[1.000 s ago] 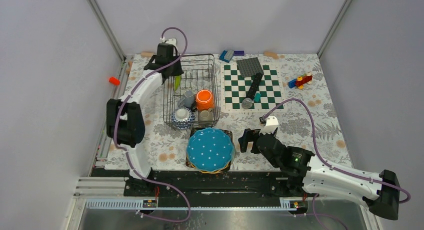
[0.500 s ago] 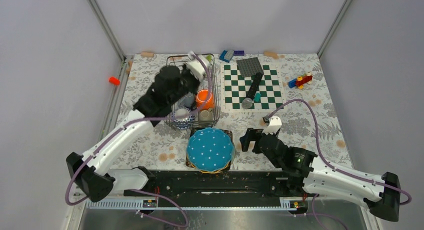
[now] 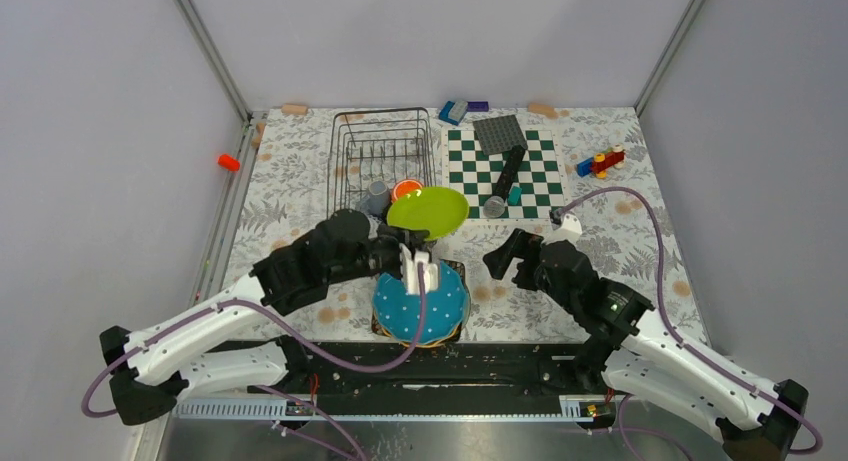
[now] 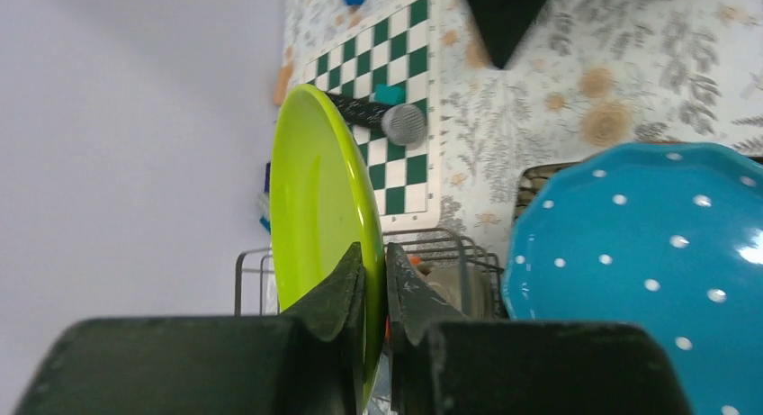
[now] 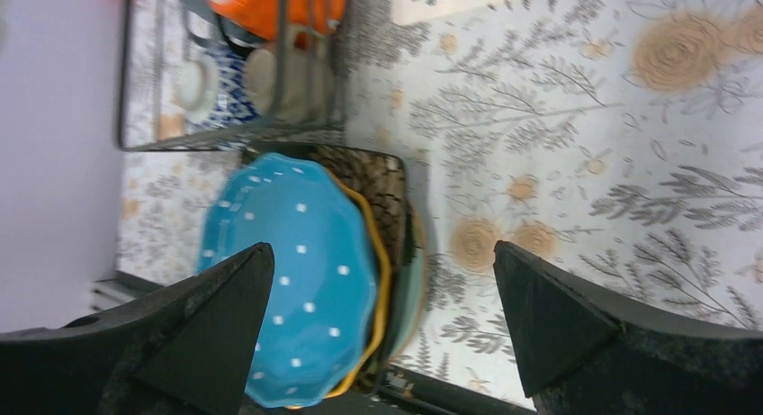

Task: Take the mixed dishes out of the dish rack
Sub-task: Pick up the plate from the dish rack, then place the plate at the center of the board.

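My right gripper goes outward and to the left in the top view next, onto the lime plate's free rim (image 3: 466,213), since my left gripper pinches the plate's near rim.
My left gripper (image 3: 412,239) is shut on the rim of a lime green plate (image 3: 428,211) and holds it in the air between the dish rack (image 3: 345,166) and the blue white-dotted plate (image 3: 420,303). In the left wrist view the fingers pinch the lime plate (image 4: 319,190) edge-on. The blue plate tops a stack of plates (image 5: 288,271) near the front edge. An orange mug (image 3: 403,189) and a grey cup (image 3: 376,196) stand in the rack. A patterned bowl (image 5: 229,91) shows there in the right wrist view. My right gripper (image 3: 503,261) is open and empty, right of the stack.
A green-and-white checkerboard (image 3: 535,161) lies right of the rack with a grey studded plate (image 3: 498,131), a black cylinder (image 3: 508,171) and a teal piece on it. Toy bricks (image 3: 600,163) lie at far right, blue bricks (image 3: 453,111) at the back.
My left arm has drawn the lime green plate out of the rack's back and carried it forward above the rack's front. My right gripper has moved slightly back and right.
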### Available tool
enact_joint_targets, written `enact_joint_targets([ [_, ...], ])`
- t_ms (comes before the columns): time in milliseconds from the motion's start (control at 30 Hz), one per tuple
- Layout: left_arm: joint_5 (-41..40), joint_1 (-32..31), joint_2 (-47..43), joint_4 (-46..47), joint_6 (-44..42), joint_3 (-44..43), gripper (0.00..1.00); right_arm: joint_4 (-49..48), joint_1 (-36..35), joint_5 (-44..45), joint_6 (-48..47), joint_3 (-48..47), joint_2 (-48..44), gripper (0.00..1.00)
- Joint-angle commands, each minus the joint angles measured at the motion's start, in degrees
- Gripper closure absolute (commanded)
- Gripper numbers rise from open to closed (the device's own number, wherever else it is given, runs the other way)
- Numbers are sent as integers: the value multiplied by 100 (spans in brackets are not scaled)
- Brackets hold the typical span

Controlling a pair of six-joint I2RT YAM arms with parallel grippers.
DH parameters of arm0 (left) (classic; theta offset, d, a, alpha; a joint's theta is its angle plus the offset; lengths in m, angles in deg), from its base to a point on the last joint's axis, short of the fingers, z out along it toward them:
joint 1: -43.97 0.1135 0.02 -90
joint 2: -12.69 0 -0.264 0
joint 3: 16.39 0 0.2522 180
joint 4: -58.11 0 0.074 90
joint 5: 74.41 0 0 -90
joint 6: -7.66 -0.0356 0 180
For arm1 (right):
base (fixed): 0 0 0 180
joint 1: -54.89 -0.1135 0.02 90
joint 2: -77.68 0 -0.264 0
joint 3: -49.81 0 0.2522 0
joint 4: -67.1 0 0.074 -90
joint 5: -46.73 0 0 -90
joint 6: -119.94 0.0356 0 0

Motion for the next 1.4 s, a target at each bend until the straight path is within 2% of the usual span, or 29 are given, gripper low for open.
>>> enact_joint_targets([
  [0, -476, -628, 42, 25, -896, 208, 100, -20, 171, -275, 253, -696, -49, 0],
  [167, -1527, -1141, 442, 29, -1028, 143, 100, -158, 241, -276, 238, -1132, -42, 0],
  [333, -2167, -1514, 794, 46, -1065, 47, 100, -537, 250, -574, 262, -1267, 127, 0],
  [433, -2394, -1658, 984, 86, -1060, -59, 100, -613, 250, -756, 347, -1257, 345, 4],
  [500, -2485, -1746, 1075, 91, -1077, -113, 100, -668, 250, -775, 375, -1235, 493, 9],
  [633, -2481, -1902, 1152, 123, -1108, -173, 100, -977, 248, -715, 491, -1093, 693, 30],
  [733, -2493, -1995, 1142, 282, -1139, -165, 100, -1163, 250, -813, 616, -1041, 840, 37],
  [900, -2566, -2119, 1181, 386, -1214, -172, 100, -1239, 250, -933, 681, -1041, 1007, 44],
  [1200, -2703, -2218, 1155, 543, -1261, -156, 100, -1124, 249, -612, 745, -829, 888, 45],
  [1367, -2628, -2264, 1128, 550, -1292, -122, 100, -1362, 251, -704, 816, -698, 846, 57],
])
